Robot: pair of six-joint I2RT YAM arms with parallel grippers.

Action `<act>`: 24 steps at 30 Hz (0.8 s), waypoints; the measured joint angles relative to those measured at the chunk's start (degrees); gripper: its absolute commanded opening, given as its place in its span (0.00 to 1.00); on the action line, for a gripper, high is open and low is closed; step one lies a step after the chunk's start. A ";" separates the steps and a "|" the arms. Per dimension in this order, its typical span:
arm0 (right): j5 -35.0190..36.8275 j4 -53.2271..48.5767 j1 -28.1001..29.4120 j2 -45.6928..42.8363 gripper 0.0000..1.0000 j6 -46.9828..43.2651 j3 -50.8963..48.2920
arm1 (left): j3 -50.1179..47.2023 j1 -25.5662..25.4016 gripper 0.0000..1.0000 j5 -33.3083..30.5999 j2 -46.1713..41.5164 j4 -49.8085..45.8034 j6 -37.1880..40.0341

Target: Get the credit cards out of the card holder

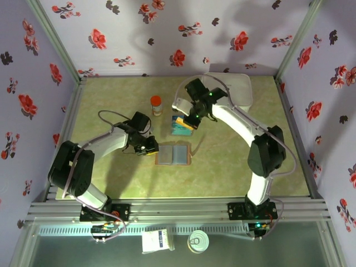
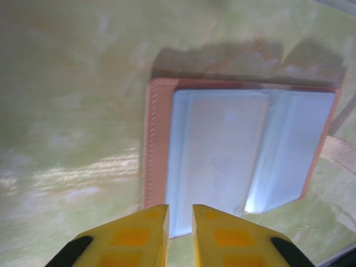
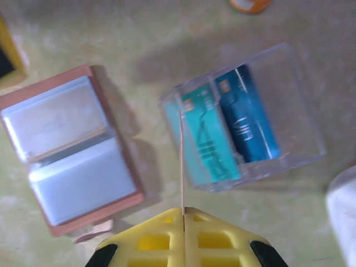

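Teal and blue cards fill the tray's nearer slots. My right gripper should next go outward over the tray's empty far slot (image 3: 285, 105), lower the card and let go.
The card holder (image 1: 174, 154) lies open on the green table, brown rim around blue-grey pockets (image 2: 222, 150); it also shows at left in the right wrist view (image 3: 69, 150). My left gripper (image 2: 179, 217) hovers at the holder's left edge, its jaws a narrow gap apart with nothing between them (image 1: 147, 146). My right gripper (image 3: 183, 212) is shut on a thin tan-edged credit card (image 3: 182, 161), seen edge-on above the near wall of a clear tray (image 3: 303, 105). A teal card (image 3: 203, 136) and a blue card (image 3: 247, 114) lie in the tray (image 1: 182, 127).
A small bottle with an orange lid (image 1: 156, 104) stands behind the tray. A white rounded case (image 1: 236, 89) sits at the back right, its edge at far right (image 3: 345, 211). Floral walls enclose the table on three sides.
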 measured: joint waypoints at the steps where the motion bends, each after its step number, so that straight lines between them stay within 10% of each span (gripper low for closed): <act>1: -0.13 -0.68 -0.52 1.42 0.00 -1.20 2.12 | -0.55 0.13 0.18 -0.20 -0.50 -0.26 0.04; 14: -4.98 -8.35 -5.84 21.22 0.00 -10.40 30.69 | -5.22 1.81 0.19 -1.27 -6.29 -1.95 0.20; 24: -7.43 -8.72 -7.78 27.06 0.02 -12.96 33.77 | -5.68 1.92 0.19 -1.49 -6.29 -1.97 0.20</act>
